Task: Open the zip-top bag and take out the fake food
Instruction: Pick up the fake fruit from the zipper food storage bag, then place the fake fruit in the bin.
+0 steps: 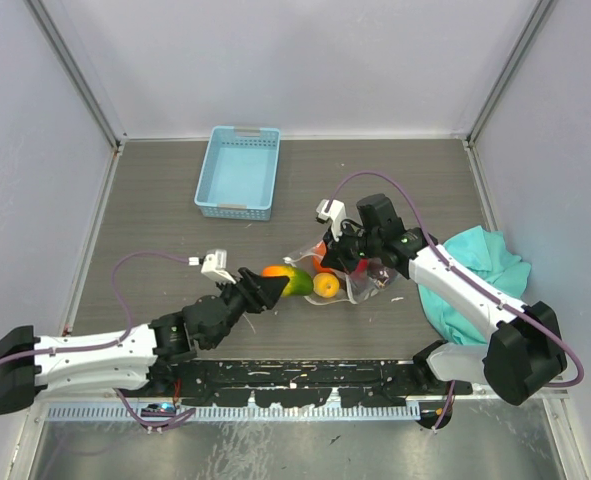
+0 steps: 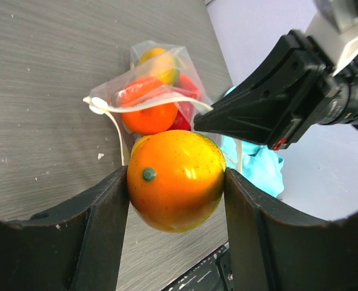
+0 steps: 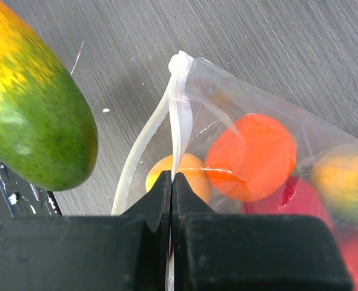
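My left gripper carries the mango-like fruit (image 1: 293,280) outward over the near half of the light blue basket next and releases it, since the basket stands open and empty outward.
The clear zip-top bag (image 1: 356,288) lies at mid-table with its mouth open toward the left. Orange, red and yellow fake food (image 3: 251,156) shows inside it. A small orange fruit (image 1: 326,285) sits at the mouth. My right gripper (image 1: 343,258) is shut on the bag's white zip strip (image 3: 177,109) and holds that edge up. My left gripper (image 1: 275,287) is shut on an orange-to-green mango-like fruit (image 1: 293,280), held just left of the bag's mouth. The same fruit fills the left wrist view (image 2: 175,179), with the bag (image 2: 157,66) behind it.
A light blue basket (image 1: 233,208) stands at the back, left of centre. A teal cloth (image 1: 485,265) lies bunched at the right, under my right arm. Grey walls close in the table on three sides.
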